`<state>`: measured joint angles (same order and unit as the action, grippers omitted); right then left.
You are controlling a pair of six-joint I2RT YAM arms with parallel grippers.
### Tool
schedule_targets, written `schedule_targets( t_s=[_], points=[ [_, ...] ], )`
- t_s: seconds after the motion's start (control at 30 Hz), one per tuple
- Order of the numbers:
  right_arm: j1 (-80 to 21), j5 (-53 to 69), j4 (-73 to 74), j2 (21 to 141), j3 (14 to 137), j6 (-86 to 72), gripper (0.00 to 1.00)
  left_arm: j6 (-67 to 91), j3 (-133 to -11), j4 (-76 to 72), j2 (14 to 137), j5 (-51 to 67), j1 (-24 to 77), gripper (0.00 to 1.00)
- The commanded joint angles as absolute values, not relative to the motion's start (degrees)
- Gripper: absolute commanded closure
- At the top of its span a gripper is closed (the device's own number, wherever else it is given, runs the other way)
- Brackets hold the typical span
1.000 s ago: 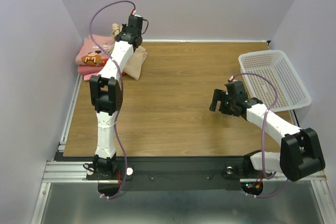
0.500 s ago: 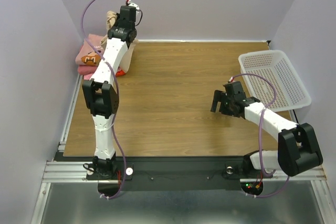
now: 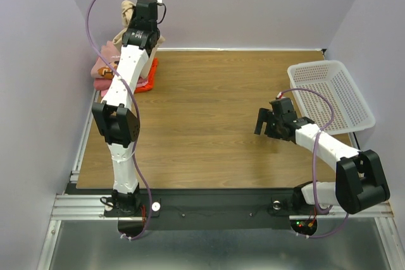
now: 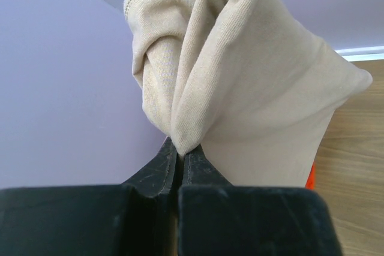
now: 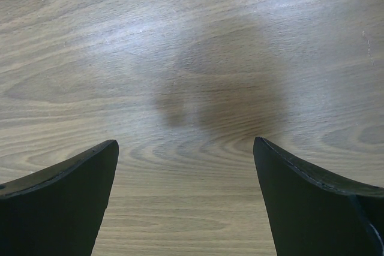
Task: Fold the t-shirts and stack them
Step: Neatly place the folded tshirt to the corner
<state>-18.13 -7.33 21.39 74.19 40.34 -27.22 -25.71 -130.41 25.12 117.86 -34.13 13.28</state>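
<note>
My left gripper will next move down and to the left in the top view and release the fold of the tan t-shirt, because the dusty pink graphic t-shirt (image 3: 103, 66) lies below it on that side.
My left gripper (image 4: 180, 148) is shut on a fold of the tan t-shirt (image 4: 252, 94) and holds it up in the air at the far left corner. In the top view the tan t-shirt (image 3: 128, 14) hangs above the stack. The stack holds the dusty pink graphic t-shirt (image 3: 103, 66), a lighter pink one under it (image 3: 101, 84) and the orange-red one (image 3: 149, 75) at the bottom. My left arm hides much of the stack. My right gripper (image 5: 186, 166) is open and empty, low over bare wood at the right of the table (image 3: 262, 121).
A white plastic mesh basket (image 3: 329, 93) stands at the right edge of the wooden table (image 3: 209, 131), just behind my right arm. Purple walls close in the left, back and right sides.
My left gripper has lifted the tan t-shirt up off the table and carried it left, over the stack in the corner. My right gripper has barely moved.
</note>
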Motion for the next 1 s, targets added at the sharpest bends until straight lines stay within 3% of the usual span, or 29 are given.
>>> schedule_targets(
  t_s=[0.0,0.7,0.77,0.83,0.87,0.9,0.97],
  points=[
    [-18.37,-8.88,19.34,74.0,40.17,-27.33,0.0,-26.98,-132.19,19.43,113.29,-36.65,13.01,1.0],
    [-18.37,-10.28,19.42,77.43,41.22,-27.6,0.0,-26.1,-128.76,14.94,125.93,-37.7,4.05,1.0],
    [-18.37,-10.28,19.42,77.78,41.31,-27.51,0.0,-25.49,-129.37,15.03,126.91,-39.37,2.99,0.93],
    [-18.37,-10.63,19.42,77.96,41.48,-27.68,0.0,-24.7,-129.46,15.47,127.79,-40.51,2.55,0.73],
    [-18.37,-10.98,19.42,78.31,41.57,-27.77,0.0,-24.44,-129.38,15.9,127.88,-40.78,2.37,0.22],
    [-18.37,-10.9,19.42,78.31,41.57,-27.6,0.0,-24.35,-129.11,15.82,127.88,-41.56,2.37,0.02],
    [-18.37,-10.46,19.51,78.49,41.75,-27.6,0.0,-23.73,-129.72,15.91,127.71,-43.23,2.37,0.02]
  ],
)
